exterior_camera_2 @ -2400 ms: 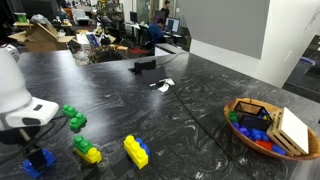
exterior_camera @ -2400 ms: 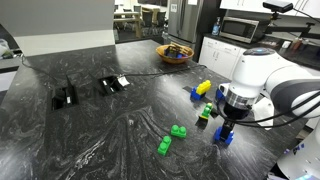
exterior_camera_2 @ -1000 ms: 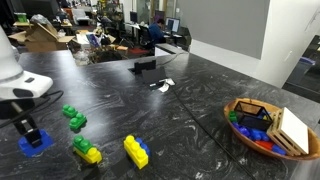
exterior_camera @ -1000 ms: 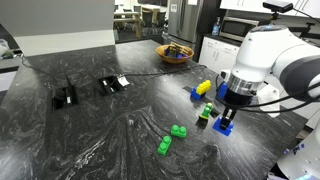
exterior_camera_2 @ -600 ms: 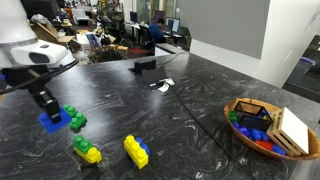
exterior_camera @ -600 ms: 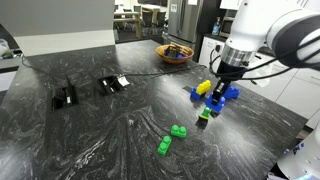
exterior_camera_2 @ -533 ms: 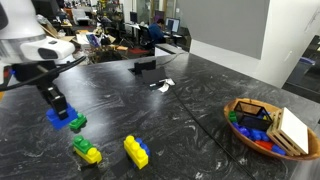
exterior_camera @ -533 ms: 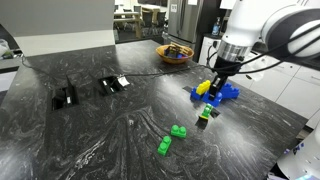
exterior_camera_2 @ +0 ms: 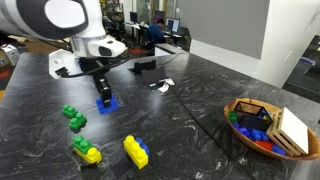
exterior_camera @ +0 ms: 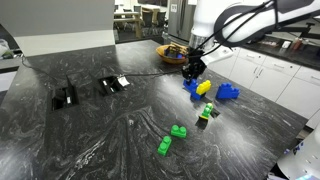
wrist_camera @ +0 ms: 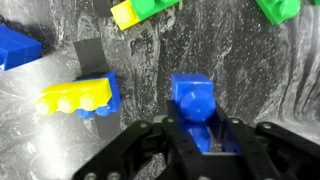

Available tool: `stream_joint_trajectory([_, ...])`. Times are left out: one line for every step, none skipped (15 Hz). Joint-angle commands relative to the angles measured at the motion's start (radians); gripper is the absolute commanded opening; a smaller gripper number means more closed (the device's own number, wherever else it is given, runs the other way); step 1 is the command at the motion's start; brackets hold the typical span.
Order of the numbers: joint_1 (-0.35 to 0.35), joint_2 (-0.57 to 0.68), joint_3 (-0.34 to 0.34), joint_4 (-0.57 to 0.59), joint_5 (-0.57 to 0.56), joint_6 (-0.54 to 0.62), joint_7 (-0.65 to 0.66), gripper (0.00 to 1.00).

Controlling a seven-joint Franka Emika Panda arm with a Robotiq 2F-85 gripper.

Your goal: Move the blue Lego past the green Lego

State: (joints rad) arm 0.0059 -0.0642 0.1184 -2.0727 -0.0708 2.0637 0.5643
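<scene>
My gripper should next leave the yellow brick (exterior_camera: 204, 88) and go down toward the green Legos, over bare counter, to release the blue Lego.
My gripper (wrist_camera: 195, 128) is shut on the blue Lego (wrist_camera: 192, 98), a small bright-blue studded brick that sticks out between the black fingers. In an exterior view the gripper (exterior_camera_2: 103, 95) holds this Lego (exterior_camera_2: 107, 103) low over the dark counter. It is beyond the two green Legos (exterior_camera_2: 72, 118), which lie apart from it. In an exterior view the gripper (exterior_camera: 191, 72) hangs near the yellow brick (exterior_camera: 204, 88), with the green Legos (exterior_camera: 178, 131) closer to the camera.
A yellow brick with a blue piece (wrist_camera: 80, 97) lies just beside the gripper. A larger blue block (exterior_camera: 228, 92) and a green-and-yellow stack (exterior_camera: 207, 112) are nearby. A wooden bowl of bricks (exterior_camera_2: 240, 108) stands further off. Two black items (exterior_camera: 64, 97) lie on the counter.
The arm has lifted the blue Lego from the counter's near edge. It has carried the Lego past the green Legos and the yellow brick, toward the bowl. The grip stayed shut.
</scene>
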Motion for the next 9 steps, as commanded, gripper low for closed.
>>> stream_joint_trajectory([0.01, 0.127, -0.027, 0.132, -0.035, -0.033, 0.203, 0.1])
stream_joint_trajectory([0.017, 0.157, -0.039, 0.157, -0.025, -0.032, 0.256, 0.1])
stream_joint_trajectory([0.023, 0.182, -0.049, 0.176, -0.013, -0.036, 0.307, 0.1])
stream_joint_trajectory([0.028, 0.203, -0.057, 0.189, -0.002, -0.038, 0.359, 0.1])
stream_joint_trajectory([0.035, 0.217, -0.064, 0.193, -0.005, -0.034, 0.419, 0.1])
stream_joint_trajectory([0.042, 0.231, -0.07, 0.193, -0.004, -0.03, 0.48, 0.1])
stream_joint_trajectory([0.049, 0.243, -0.074, 0.192, 0.001, -0.03, 0.538, 0.1])
stream_joint_trajectory([0.058, 0.254, -0.077, 0.188, 0.0, -0.028, 0.602, 0.1])
stream_joint_trajectory([0.067, 0.266, -0.08, 0.188, 0.002, -0.03, 0.665, 0.1])
